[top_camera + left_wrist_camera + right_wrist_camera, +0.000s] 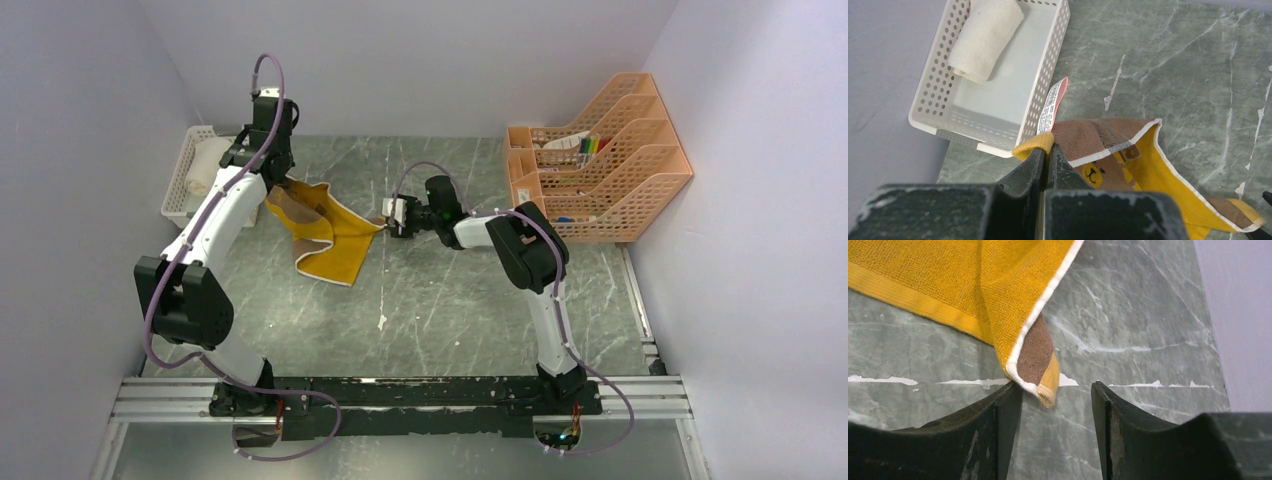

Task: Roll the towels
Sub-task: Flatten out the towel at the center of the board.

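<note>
My left gripper rises next to straighten the crumpled towel. Then it lowers and releases the towel's corner on the tabletop beside the basket, since the towel needs to lie flat on the table.
The brown towel with a mustard-yellow reverse (330, 238) lies crumpled on the table, yellow side mostly up. My left gripper (277, 187) is shut on its far-left corner; in the left wrist view the jaws (1048, 149) pinch the yellow edge of that towel (1128, 160) and hold it raised. My right gripper (390, 216) is open at the towel's right corner. In the right wrist view that corner (1035, 357) is in the gap between the fingertips, close to the left finger (1007, 410). The cream-white towel (985, 37) lies rolled in the white basket (993, 145).
The white perforated basket (180, 190) stands at the far left against the wall. An orange tiered file rack (640, 170) with pens stands at the far right. A product tag (1053, 102) sticks up from the towel beside the basket. The table (450, 300) is grey marble with chipped white marks.
</note>
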### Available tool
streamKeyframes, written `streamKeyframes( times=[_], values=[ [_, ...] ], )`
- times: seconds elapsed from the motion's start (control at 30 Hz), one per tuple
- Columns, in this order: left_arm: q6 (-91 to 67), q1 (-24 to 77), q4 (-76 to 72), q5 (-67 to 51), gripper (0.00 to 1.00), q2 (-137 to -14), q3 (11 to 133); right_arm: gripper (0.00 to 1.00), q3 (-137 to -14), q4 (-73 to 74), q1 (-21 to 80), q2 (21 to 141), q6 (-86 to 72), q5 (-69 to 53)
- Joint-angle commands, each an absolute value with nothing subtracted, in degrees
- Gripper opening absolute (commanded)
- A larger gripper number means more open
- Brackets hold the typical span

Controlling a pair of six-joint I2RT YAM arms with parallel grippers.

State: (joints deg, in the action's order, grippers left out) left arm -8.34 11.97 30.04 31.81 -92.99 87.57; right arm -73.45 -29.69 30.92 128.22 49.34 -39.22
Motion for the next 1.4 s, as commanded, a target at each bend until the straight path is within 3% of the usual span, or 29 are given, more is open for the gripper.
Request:
streamKeyframes(
  times=[0.0, 0.13, 0.2, 0.27, 0.33, 0.47, 0.63, 0.77, 0.93, 1.2, 1.37],
  values=[
    [-7.76, 11.26, 28.9, 30.57, 0.07, -92.5, 87.89, 0.53, -75.19, -29.3, 31.76, 129.27, 51.72, -40.68],
    [-7.66, 11.16, 29.24, 30.37, 0.07, -92.89, 88.15, 0.46, -75.88, -27.76, 32.16, 129.22, 52.56, -41.12],
    [-7.58, 11.16, 29.27, 30.46, 0.07, -92.9, 88.24, 0.38, -76.0, -26.82, 32.24, 128.76, 53.0, -41.46],
    [-7.61, 11.08, 29.28, 30.35, 0.07, -92.97, 88.24, 0.23, -76.38, -25.13, 32.26, 128.06, 53.6, -41.79],
    [-7.51, 11.02, 29.31, 30.32, 0.07, -93.11, 88.37, 0.0, -77.14, -22.26, 32.26, 127.38, 54.63, -41.97],
    [-7.3, 10.33, 29.93, 30.82, 0.07, -93.89, 89.49, 0.0, -75.19, -25.06, 31.04, 124.06, 50.13, -43.95],
    [-8.28, 7.27, 30.51, 29.05, 0.07, -94.21, 93.78, 0.0, -72.24, -30.86, 24.34, 115.45, 30.89, -43.41],
    [-11.82, 3.83, 29.02, 24.83, 0.07, -92.94, 96.95, 0.0, -73.64, -23.05, 21.92, 107.62, 25.64, -31.17],
    [-17.67, 1.72, 26.98, 18.17, 0.07, -91.49, 98.51, 0.0, -77.57, -14.9, 21.76, 102.06, 19.25, -6.73],
    [-29.9, -3.48, 23.76, 12.05, 0.07, -85.67, 92.44, 0.0, -73.66, -9.68, 21.26, 88.56, 15.06, 7.68],
    [-41.0, -9.55, 18.0, 2.26, 0.07, -75.32, 79.34, 0.0, -63.97, -15.54, 20.15, 77.94, 9.83, 14.54]
  ],
)
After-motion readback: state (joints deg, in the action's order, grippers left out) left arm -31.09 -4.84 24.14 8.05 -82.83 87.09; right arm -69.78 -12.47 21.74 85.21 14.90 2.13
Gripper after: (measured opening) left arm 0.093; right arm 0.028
